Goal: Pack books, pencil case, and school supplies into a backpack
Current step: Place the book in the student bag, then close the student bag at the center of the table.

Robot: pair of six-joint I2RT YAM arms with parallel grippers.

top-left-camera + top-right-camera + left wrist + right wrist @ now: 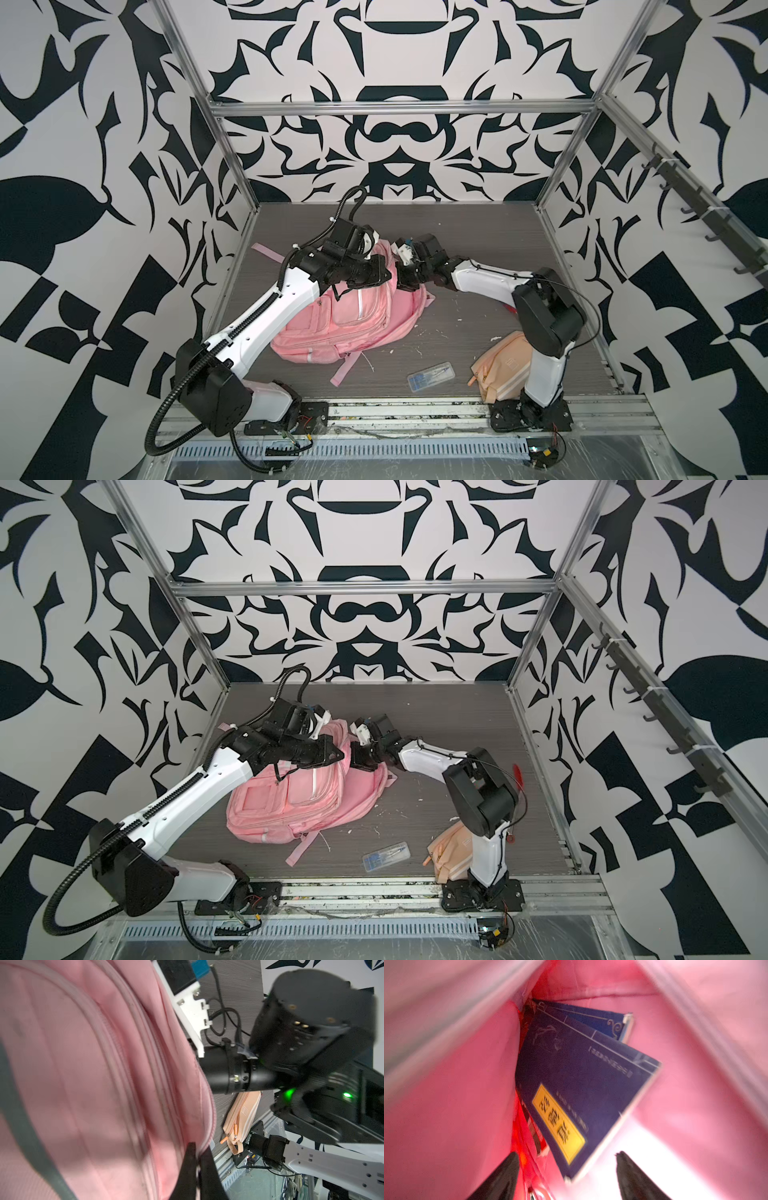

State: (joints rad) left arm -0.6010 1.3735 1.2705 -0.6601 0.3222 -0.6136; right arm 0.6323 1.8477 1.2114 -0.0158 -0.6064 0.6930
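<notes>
I should lower the backpack's held rim with my left gripper onto the lower side of the backpack's opening [408, 302] below it and release it, since the books are inside.
The pink backpack [332, 328] [291, 808] lies on the grey table with its mouth toward the right. My left gripper [388, 274] [197, 1159] is shut on the rim of that mouth [207, 1105] and holds it up. My right gripper [566, 1154] is open inside the backpack; its fingers are hidden in both top views. In the right wrist view the books lie just ahead of it: a dark navy one with a yellow label [581, 1074] over a blue one [602, 1020]. The peach pencil case [503, 365] [241, 1118] and the clear box of school supplies [432, 376] [386, 856] lie near the front edge.
The pencil case leans against the right arm's base [528, 411]. A small red object [517, 777] lies behind the right arm's elbow. A pink strap [345, 370] trails from the backpack toward the front. Metal frame posts and patterned walls close in the table.
</notes>
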